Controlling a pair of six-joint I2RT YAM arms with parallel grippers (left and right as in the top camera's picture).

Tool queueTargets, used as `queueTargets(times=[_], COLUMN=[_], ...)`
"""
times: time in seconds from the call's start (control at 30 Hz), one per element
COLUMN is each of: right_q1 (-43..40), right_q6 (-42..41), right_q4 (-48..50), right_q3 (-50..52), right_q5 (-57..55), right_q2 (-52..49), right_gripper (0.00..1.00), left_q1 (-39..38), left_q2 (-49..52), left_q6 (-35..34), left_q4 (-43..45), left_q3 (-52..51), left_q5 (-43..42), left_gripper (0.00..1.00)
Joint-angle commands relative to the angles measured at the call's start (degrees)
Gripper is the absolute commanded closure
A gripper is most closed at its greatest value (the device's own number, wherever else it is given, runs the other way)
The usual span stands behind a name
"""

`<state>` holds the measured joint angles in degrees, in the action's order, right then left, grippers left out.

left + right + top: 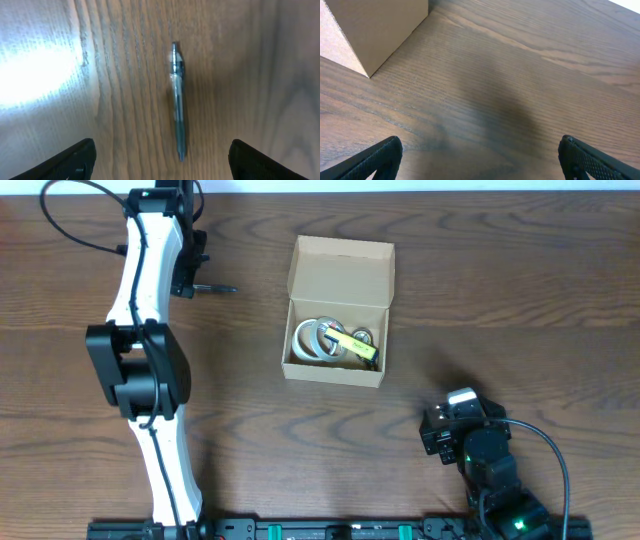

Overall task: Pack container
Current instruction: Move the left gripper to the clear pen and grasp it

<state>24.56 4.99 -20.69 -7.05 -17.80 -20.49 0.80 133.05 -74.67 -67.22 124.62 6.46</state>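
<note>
The dark teal pen is below the left gripper, lined up between the open fingers, so the left gripper should come down onto the middle of the pen's body (212,288) (178,102) and close.
The container (340,265) is a light-tan cardboard box with its flap lid open, at the table's middle. Inside lie tape rolls (317,340) and a yellow item (354,344). One corner of the box shows in the right wrist view (375,30). A dark teal pen (213,288) lies on the table left of the box; in the left wrist view (178,100) it lies between the fingers. My left gripper (160,162) is open above the pen, not touching it. My right gripper (480,160) is open and empty over bare wood, right and in front of the box.
The wooden table (500,300) extends all around. The left arm (150,330) stretches along the left side. The right arm's base (480,455) sits at the front right. A rail (320,530) runs along the front edge.
</note>
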Motion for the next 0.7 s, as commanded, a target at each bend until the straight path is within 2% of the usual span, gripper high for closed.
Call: queueTargets(times=[0.0, 0.4, 0.6, 0.67], right_q1=[-0.37, -0.37, -0.37, -0.37], right_q6=[-0.02, -0.02, -0.02, -0.02], right_q4=[0.07, 0.07, 0.07, 0.07], right_q3=[0.22, 0.22, 0.22, 0.22], right_q5=[-0.37, -0.37, -0.37, -0.39], right_q2=[0.35, 0.35, 0.35, 0.35], right_gripper=[0.01, 0.01, 0.01, 0.01], left_q1=[1.25, 1.81, 1.84, 1.84], left_q2=[3.45, 9.57, 10.91, 11.63], left_q6=[1.11, 0.46, -0.13, -0.13], left_q4=[-0.02, 1.86, 4.94, 5.95], left_q3=[1.27, 1.55, 1.55, 1.55], left_q5=[-1.86, -5.95, -7.06, -7.63], left_gripper=[0.15, 0.25, 0.26, 0.30])
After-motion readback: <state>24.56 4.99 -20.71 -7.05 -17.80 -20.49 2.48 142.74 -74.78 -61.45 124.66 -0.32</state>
